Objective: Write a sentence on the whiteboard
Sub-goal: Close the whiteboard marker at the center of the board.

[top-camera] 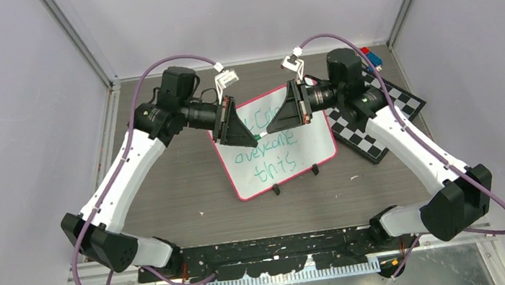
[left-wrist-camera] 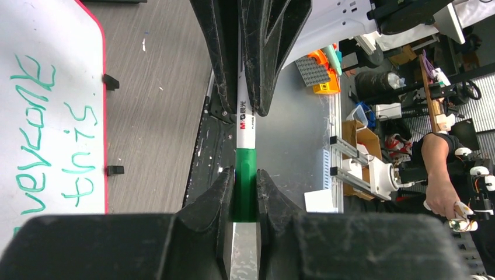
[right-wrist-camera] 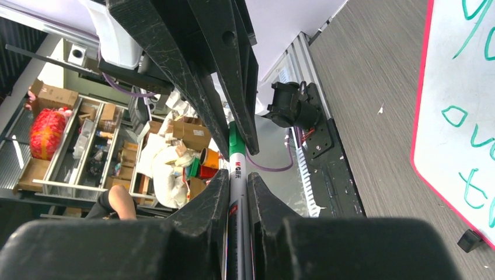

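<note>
The left gripper swings to the left in the top view and down next, releasing the marker clear of the whiteboard [top-camera: 308,146], since bare tabletop lies that way.
The whiteboard [top-camera: 308,146] lies tilted on the table, pink-red rimmed, with two black clips [top-camera: 276,189] on its near edge. The sentence [top-camera: 266,157] is green handwriting; "overcome" and "this" can be read, and the top line is partly hidden behind the grippers. It also shows in the left wrist view [left-wrist-camera: 35,146]. Both grippers meet above the board's top and hold one marker [left-wrist-camera: 246,125] between them. My left gripper [left-wrist-camera: 245,175] is shut on its green cap [left-wrist-camera: 245,192]. My right gripper [right-wrist-camera: 237,178] is shut on its white barrel [right-wrist-camera: 238,169].
A black-and-white checkered board [top-camera: 378,123] lies right of the whiteboard, under the right arm. Small red and blue items [top-camera: 370,57] sit at the back right corner. Grey walls enclose the table on three sides.
</note>
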Robot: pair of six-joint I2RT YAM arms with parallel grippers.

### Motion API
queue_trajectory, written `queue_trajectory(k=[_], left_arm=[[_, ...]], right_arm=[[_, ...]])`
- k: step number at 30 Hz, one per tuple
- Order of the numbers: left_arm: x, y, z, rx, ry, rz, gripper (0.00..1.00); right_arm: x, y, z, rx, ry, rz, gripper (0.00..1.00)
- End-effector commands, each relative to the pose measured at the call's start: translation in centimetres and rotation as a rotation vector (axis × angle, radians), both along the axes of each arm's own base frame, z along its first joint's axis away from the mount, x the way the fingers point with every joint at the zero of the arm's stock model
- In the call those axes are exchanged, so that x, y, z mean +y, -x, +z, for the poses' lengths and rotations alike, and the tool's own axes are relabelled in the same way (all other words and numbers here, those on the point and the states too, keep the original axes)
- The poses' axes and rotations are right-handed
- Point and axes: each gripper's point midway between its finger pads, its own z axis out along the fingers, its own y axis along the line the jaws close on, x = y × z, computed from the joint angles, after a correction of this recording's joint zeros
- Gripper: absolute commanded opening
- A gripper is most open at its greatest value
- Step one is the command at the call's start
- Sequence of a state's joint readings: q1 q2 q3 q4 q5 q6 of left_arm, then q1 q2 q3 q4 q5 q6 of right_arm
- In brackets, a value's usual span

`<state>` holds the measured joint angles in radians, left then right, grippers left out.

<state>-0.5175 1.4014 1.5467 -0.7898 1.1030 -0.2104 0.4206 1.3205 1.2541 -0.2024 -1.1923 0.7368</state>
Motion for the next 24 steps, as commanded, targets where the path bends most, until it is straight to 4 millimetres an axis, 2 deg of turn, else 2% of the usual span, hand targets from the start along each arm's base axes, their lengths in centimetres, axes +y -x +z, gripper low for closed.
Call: queue_trajectory(k=[1,3,7,14,17,18,19,20,24], left_arm=[[-1.0,0.5,1.0,-0.096,0.028,-0.030,0.00],[-1.3,0.0,0.4,-0.161,-0.017,0.000,0.00],[-1.3,-2.4,-0.6,-0.345,-0.145,0.121,0.00],[-0.7,-5.8,0.4,-0.562,-0.247,0.285,0.00],[-0.7,-5.8,0.3,-0.569,-0.246,0.277,0.00],[-0.8,-5.2,0.3,-0.553,-0.227,0.248,0.00],[-0.8,-5.0,0.2,-0.533,-0.216,0.233,0.00],[-0.6,-4.9,0.0,-0.508,-0.208,0.229,0.00],[1.6,-6.4,-0.3,-0.407,-0.199,0.304,0.00]], right_arm=[[0.9,0.3,0.2,-0.040,0.012,0.013,0.00],[1.4,0.6,-0.8,-0.019,0.032,0.023,0.00],[1.9,0.3,-2.5,0.037,0.063,0.020,0.00],[2.2,-1.1,-4.8,0.059,0.155,-0.031,0.00],[2.1,-1.4,-4.6,0.030,0.182,-0.031,0.00],[2.0,-1.6,-4.2,0.021,0.179,-0.033,0.05],[1.7,-2.1,-3.7,0.009,0.173,-0.044,0.17],[1.3,-2.5,-3.2,0.002,0.170,-0.058,0.24],[-0.7,-4.9,-1.1,-0.034,0.145,-0.143,0.53]])
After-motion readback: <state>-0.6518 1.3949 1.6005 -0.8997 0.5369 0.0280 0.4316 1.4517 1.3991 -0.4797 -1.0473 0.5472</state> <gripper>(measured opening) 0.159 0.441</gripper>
